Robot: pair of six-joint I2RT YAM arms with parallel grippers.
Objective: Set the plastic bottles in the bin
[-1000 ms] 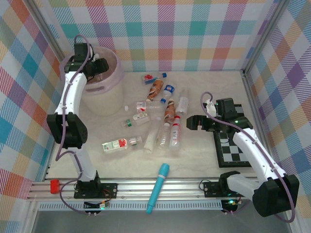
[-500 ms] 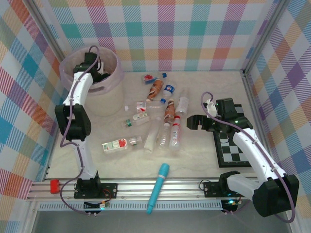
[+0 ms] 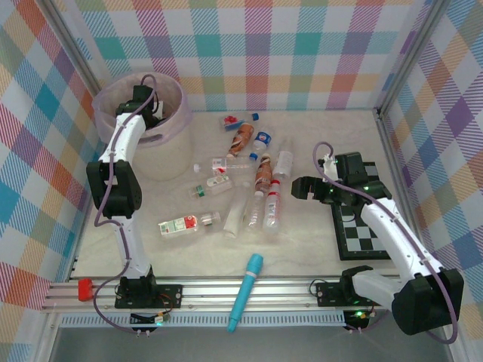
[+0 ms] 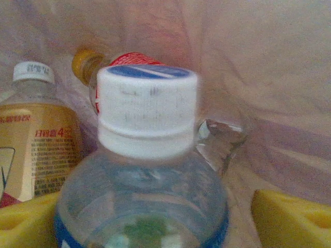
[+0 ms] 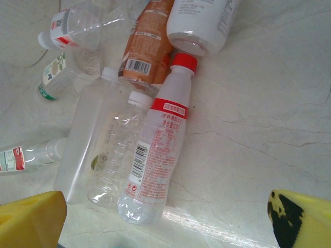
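I will move my right gripper outward and down over the body of the white bottle and close, as it lies at the pile's edge beside bare tabletop.
The pale pink bin stands at the back left. My left gripper reaches down inside it. In the left wrist view a clear bottle with a white cap stands between the yellow fingers, with a gap on its right side, so my left gripper is open. Other bottles lie against the bin wall. Several plastic bottles lie scattered mid-table, among them a red-capped one. My right gripper hangs open just right of the pile, holding nothing.
A teal cylinder lies across the front rail. A chequered board sits under my right arm. One bottle with a red label lies apart at the front left. Plaid walls close in the left, back and right sides.
My left gripper moved from above the bin down into it and its jaws spread apart around the white-capped bottle. The right arm stayed almost still.
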